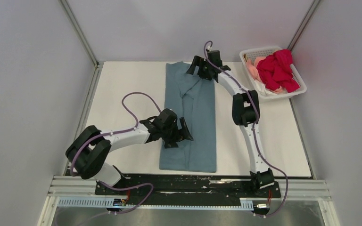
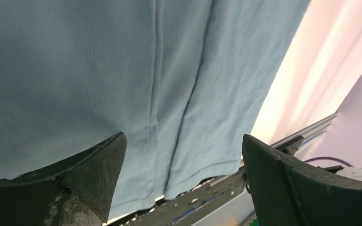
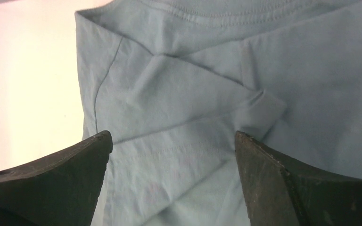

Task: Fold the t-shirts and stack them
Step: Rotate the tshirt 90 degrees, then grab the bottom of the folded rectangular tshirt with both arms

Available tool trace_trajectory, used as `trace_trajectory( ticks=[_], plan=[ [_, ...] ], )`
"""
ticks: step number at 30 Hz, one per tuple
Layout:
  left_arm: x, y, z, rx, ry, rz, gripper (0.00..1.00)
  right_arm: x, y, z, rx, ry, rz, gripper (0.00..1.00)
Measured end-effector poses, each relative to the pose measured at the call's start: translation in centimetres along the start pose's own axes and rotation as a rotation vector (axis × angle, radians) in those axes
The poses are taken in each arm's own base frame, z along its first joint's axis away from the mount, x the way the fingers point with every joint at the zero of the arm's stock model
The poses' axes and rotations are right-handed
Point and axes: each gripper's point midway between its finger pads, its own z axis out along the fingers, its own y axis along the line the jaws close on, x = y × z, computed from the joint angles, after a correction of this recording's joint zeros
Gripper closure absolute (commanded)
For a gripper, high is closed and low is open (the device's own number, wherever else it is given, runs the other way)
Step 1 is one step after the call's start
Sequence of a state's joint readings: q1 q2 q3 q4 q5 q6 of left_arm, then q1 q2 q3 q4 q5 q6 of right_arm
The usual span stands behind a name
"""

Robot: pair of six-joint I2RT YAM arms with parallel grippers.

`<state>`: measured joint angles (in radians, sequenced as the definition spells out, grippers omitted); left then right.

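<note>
My left gripper moves back and down to the shirt's hem corner (image 1: 161, 167) that lies to its left in the top view next, as the shirt's sides are folded in.
A large dusty blue-grey t-shirt (image 1: 199, 117) lies on the table as a long strip, its sides folded in, collar at the far end. My left gripper (image 1: 181, 134) is open and empty above its near left part; the left wrist view shows the hem (image 2: 169, 94) between the spread fingers. My right gripper (image 1: 199, 69) is open and empty over the collar end; the right wrist view shows the folded sleeve and collar (image 3: 184, 84). A bright red t-shirt (image 1: 278, 70) and a pale pink one (image 1: 253, 69) lie crumpled in a basket at the far right.
The white plastic lattice basket (image 1: 299, 90) stands at the far right corner of the white table (image 1: 122, 94). Grey walls close in the left, back and right. A black base rail (image 1: 188, 184) runs along the near edge.
</note>
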<state>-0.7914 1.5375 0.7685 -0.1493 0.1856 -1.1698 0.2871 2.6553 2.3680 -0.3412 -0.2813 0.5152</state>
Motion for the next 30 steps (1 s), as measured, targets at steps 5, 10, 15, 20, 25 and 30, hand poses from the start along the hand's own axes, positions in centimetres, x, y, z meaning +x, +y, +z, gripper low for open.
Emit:
trace_trajectory(
  ticks=[5,10,15,20,25,30],
  plan=[
    [-1.5,-1.7,-4.6,-0.01,-0.117,0.141,0.0,-0.7,1.1,-5.9,0.087,0.027,-0.073,0.0],
    [-3.0,-1.2,-9.2,-0.044,-0.235,0.251,0.0,1.8,2.9,-19.7,0.2,0.017,-0.094,0.0],
    [0.7,5.8,-9.6,-0.149,-0.142,0.292,0.0,12.1,4.6,-28.5,0.231,0.077,-0.163,0.0],
    [4.5,10.9,-9.3,-0.176,-0.029,0.284,0.11,25.4,4.5,-31.7,0.179,0.345,-0.259,0.0],
    [6.6,12.3,-8.6,-0.14,0.045,0.261,0.33,31.6,2.7,-36.0,0.167,0.533,-0.26,0.01],
    [7.1,12.2,-7.9,-0.111,0.059,0.241,0.54,32.9,3.6,-38.3,0.101,0.553,-0.227,0.09]
  ],
)
